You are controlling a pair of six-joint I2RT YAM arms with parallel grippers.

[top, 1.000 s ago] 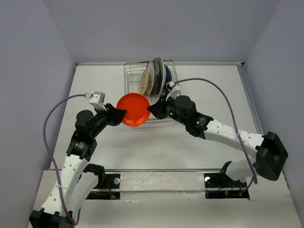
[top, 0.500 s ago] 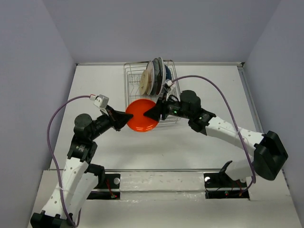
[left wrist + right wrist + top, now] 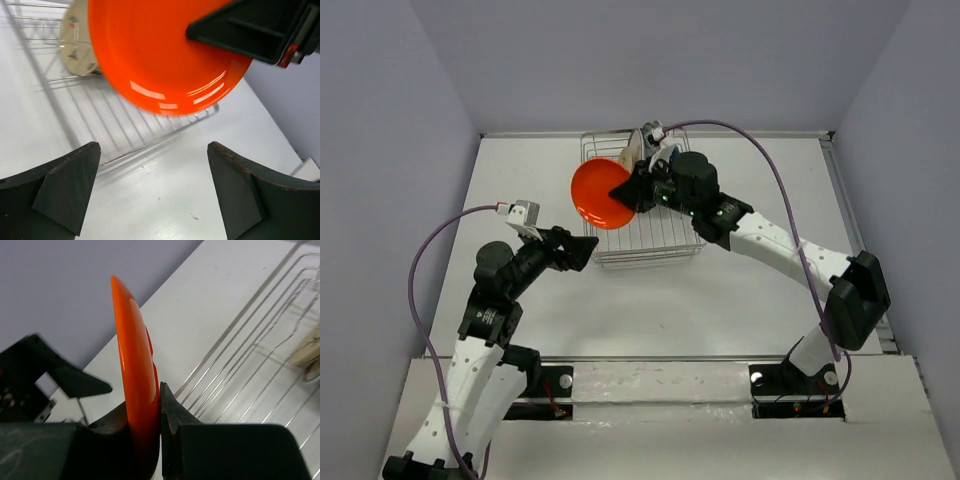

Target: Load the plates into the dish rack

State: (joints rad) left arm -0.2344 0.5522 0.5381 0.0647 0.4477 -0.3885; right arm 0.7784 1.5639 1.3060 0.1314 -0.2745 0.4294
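Next, the right gripper moves outward, turns the orange plate in line with the cream plate, and lowers it beside that one, where the wires stand empty (image 3: 301, 412).
My right gripper (image 3: 622, 188) is shut on the rim of the glossy orange plate (image 3: 596, 195) and holds it tilted over the left part of the dish rack (image 3: 648, 246). In the right wrist view the plate (image 3: 134, 360) stands edge-on, pinched between the fingers of that gripper (image 3: 144, 401). My left gripper (image 3: 584, 250) is open and empty at the rack's front left corner, clear of the plate. Seen from the left wrist, the orange plate (image 3: 160, 55) hangs above the rack wires (image 3: 115, 125), ahead of the left gripper (image 3: 154, 195). A cream plate (image 3: 77, 45) stands in the rack behind it.
The silver wire rack sits at the back middle of the white table (image 3: 720, 300). Grey walls close in the table on three sides. A purple cable (image 3: 790, 215) loops over the right arm, and another (image 3: 430, 250) arcs over the left arm.
The left gripper has let go of the orange plate, opened wide and drawn back. The right gripper has carried the plate up and back over the rack, turning it more upright.
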